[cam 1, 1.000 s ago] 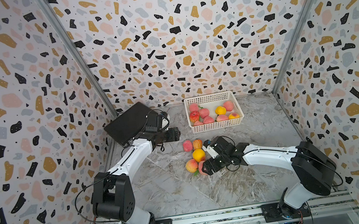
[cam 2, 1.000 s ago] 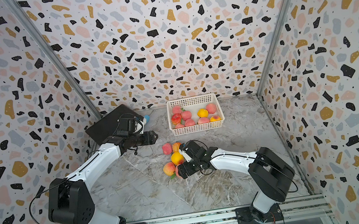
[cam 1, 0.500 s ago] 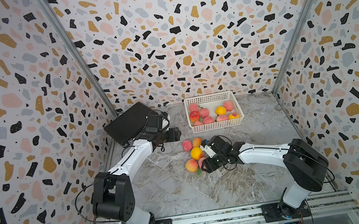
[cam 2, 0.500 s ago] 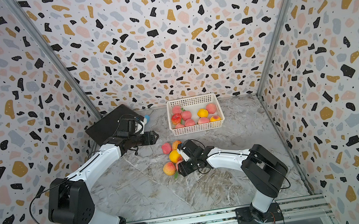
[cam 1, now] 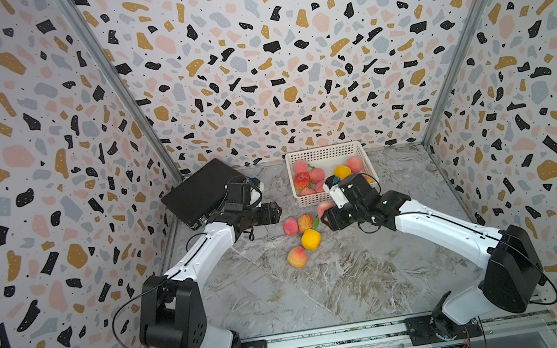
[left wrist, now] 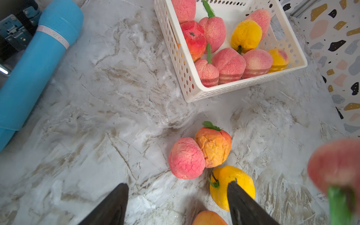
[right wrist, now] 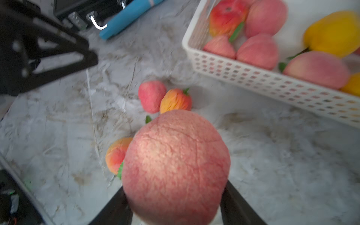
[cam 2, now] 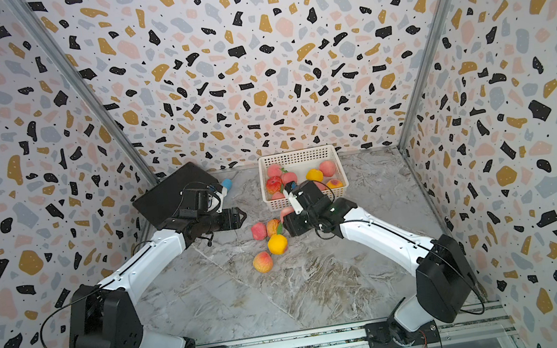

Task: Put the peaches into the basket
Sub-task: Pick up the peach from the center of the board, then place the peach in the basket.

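My right gripper carries the pink peach outward over the basket's near side, which stands before it, next and releases it beside the yellow peach inside.
The white lattice basket [cam 1: 326, 152] stands at the back of the table and holds several peaches, pink, red and yellow. My right gripper [cam 1: 324, 215] is shut on a pink peach [right wrist: 175, 165], held off the table just in front of the basket's near wall [right wrist: 272, 85]. On the table to its left lie a pink peach [cam 1: 290, 226], an orange-red peach [cam 1: 305, 222], a yellow peach [cam 1: 311, 239] and a pink-orange peach [cam 1: 297, 257]. My left gripper [cam 1: 277, 212] hovers open and empty just left of the pink one, which lies ahead of its fingers [left wrist: 116, 202].
A flat black case [cam 1: 198, 190] lies at the back left behind my left wrist. A blue cylinder [left wrist: 37, 64] lies beside it. Patterned walls close in the table on three sides.
My right gripper has shut on the pink peach, lifted it out of the cluster and carried it back toward the basket. The left arm has moved slightly toward the front.
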Motion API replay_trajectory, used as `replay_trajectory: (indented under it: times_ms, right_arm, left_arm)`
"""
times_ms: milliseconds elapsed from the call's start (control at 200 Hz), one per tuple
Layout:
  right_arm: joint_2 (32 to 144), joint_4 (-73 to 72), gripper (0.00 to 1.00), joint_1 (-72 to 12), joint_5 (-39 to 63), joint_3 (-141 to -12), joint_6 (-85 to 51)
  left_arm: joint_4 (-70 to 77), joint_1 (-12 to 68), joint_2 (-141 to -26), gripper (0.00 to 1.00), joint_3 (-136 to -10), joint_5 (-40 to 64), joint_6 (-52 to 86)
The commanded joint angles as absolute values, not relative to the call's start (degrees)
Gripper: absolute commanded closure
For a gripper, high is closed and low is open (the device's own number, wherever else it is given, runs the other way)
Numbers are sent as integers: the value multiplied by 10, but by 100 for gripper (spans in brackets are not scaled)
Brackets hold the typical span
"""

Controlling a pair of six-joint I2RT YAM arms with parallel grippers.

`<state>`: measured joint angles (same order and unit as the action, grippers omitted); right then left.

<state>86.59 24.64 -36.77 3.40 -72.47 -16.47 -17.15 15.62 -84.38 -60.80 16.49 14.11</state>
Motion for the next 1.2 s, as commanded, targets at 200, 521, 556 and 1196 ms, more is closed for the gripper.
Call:
replay_trajectory:
  times_ms: [200, 521, 556, 1196]
  right_arm:
    - [1065, 299, 39, -254, 2, -960, -89]
    - [1231, 322, 38, -225, 19, -1125, -70]
    - [1245, 326, 38, -224, 20, -1142, -68]
    - [1280, 354, 13, -223, 26, -1209, -72]
  left_arm:
    - [-138, 153, -803, 19, -544, 205, 163]
    - [-130, 155, -796, 19, -516, 221, 170]
    - [-131, 154, -795, 19, -515, 220, 170]
    - [-149, 196, -820, 16, -535, 214, 150]
